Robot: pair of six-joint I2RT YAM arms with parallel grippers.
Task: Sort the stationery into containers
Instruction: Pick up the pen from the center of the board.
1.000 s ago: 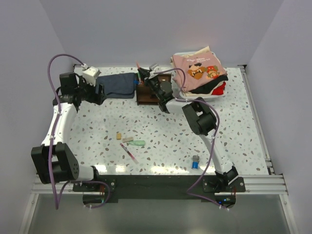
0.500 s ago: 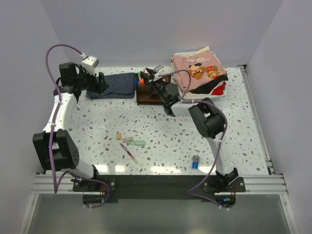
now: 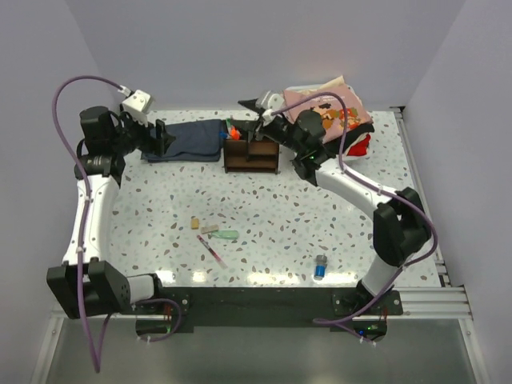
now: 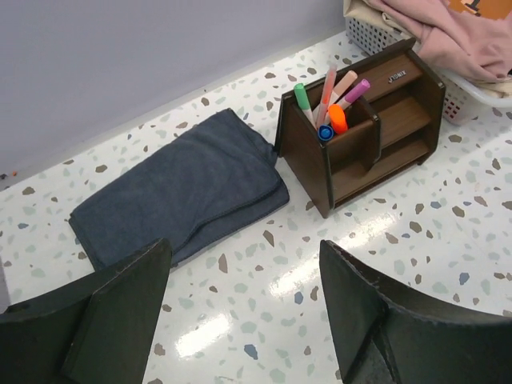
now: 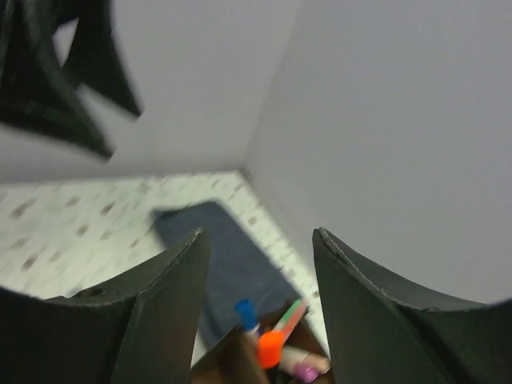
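My left gripper should next swing back and lower onto the red pen's middle, since the pen is below it and to its right in the top view.
The dark brown organiser (image 3: 253, 155) stands at the back of the table, with several coloured-capped pens (image 3: 233, 130) upright in its left compartment. My right gripper (image 3: 249, 111) hovers open just above those pens (image 5: 274, 342), with nothing between its fingers. My left gripper (image 3: 163, 138) is open and empty over the dark blue cloth's left end, facing the organiser (image 4: 376, 120) and its pens (image 4: 328, 108). Loose on the near table lie a tan eraser (image 3: 194, 223), a pale eraser (image 3: 210, 229), a green item (image 3: 227, 235), a red pen (image 3: 211, 250) and a blue-capped bottle (image 3: 320, 267).
A folded dark blue cloth (image 3: 192, 139) lies left of the organiser and touches it. A white bin with pink clothes (image 3: 330, 114) stands right of the organiser. Walls close the table at the back and both sides.
My right gripper has opened and risen off the organiser's pen compartment, while its arm has swung out to the right. My left gripper has drifted a little towards the back wall.
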